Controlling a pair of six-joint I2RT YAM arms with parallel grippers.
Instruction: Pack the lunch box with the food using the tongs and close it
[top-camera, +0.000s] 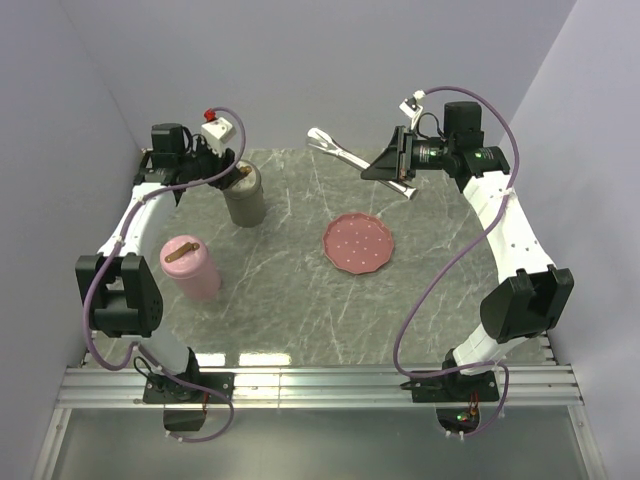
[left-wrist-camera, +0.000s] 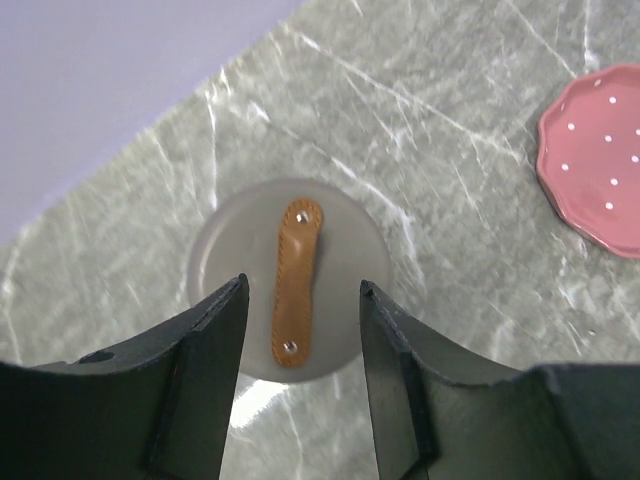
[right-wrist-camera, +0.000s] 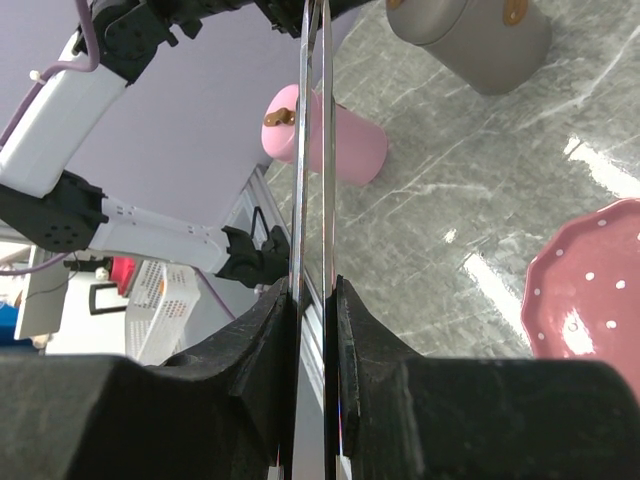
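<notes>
My left gripper is still above the lid with its fingers open, so next it will go down to the middle of the brown strap (top-camera: 242, 174) (left-wrist-camera: 296, 284).
The grey round lunch box (top-camera: 245, 198) stands at the back left with its lid on. A brown strap handle (left-wrist-camera: 297, 280) lies across the lid. My left gripper (left-wrist-camera: 303, 285) hangs open just above it, one finger on each side of the strap, touching nothing. In the top view the left gripper (top-camera: 226, 165) sits over the box's far rim. My right gripper (right-wrist-camera: 312, 285) is shut on the tongs (right-wrist-camera: 312, 150), pressing their two thin arms close together. It holds the tongs (top-camera: 340, 152) in the air at the back right. No food shows on the pink plate (top-camera: 357, 243).
A pink lidded container (top-camera: 190, 268) with a brown strap stands near the left arm, and it also shows in the right wrist view (right-wrist-camera: 335, 135). The plate (left-wrist-camera: 600, 160) lies to the right of the grey box. Purple walls close in the back and both sides.
</notes>
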